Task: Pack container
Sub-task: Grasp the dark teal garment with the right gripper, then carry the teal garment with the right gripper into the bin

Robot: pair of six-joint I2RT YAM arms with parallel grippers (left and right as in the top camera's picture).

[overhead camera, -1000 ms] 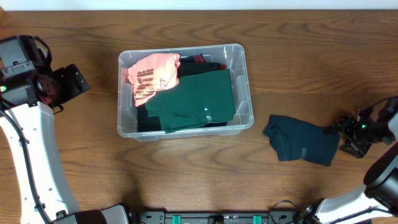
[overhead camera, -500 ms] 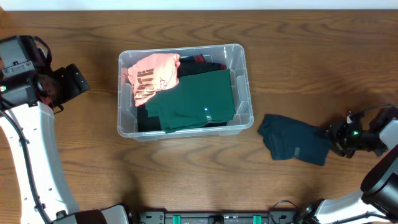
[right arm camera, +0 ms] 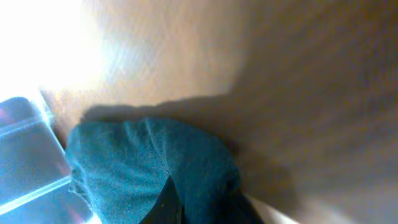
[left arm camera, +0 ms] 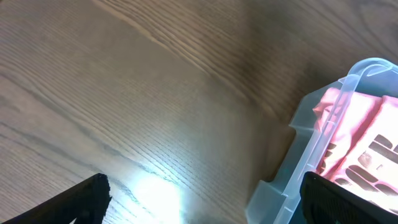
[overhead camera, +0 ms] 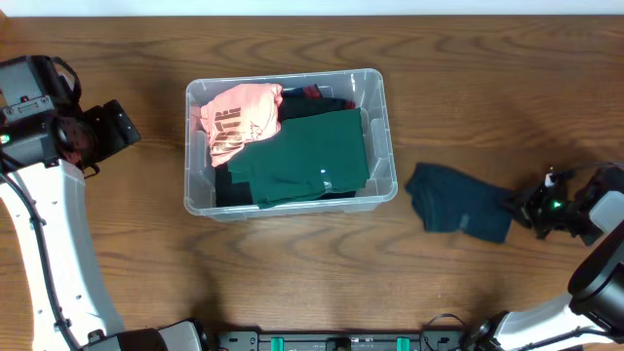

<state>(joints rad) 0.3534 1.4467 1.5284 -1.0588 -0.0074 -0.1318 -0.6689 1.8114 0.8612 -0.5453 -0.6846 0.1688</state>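
My right gripper moves up, outward and to the left in the overhead view to the container's closer far corner (overhead camera: 365, 92) next. It releases there, where dark clothes show uncovered.
The clear container (overhead camera: 380, 127) stands at the table's middle with a pink garment (overhead camera: 239, 117) and a green garment (overhead camera: 312, 156) inside, over darker clothes. A dark teal folded garment (overhead camera: 453, 207) is held up over the wood to its right. My right gripper (overhead camera: 522, 207) is shut on that garment's right edge; in the right wrist view the teal garment (right arm camera: 155, 162) bunches around the black fingers (right arm camera: 168, 208). My left gripper (left arm camera: 199, 205) is open over bare wood, left of the container's corner (left arm camera: 323, 143). In the overhead view the left gripper (overhead camera: 122, 127) sits left of the container.
The wooden table (overhead camera: 487, 88) stretches around the container. A black strip with green parts (overhead camera: 331, 341) runs along the front edge. White arm links stand at the left (overhead camera: 58, 253) and at the lower right (overhead camera: 546, 317).
My right gripper moved left and then back, holding the teal garment by its right edge. The garment has bunched and shifted a little to the left. The left arm has not moved.
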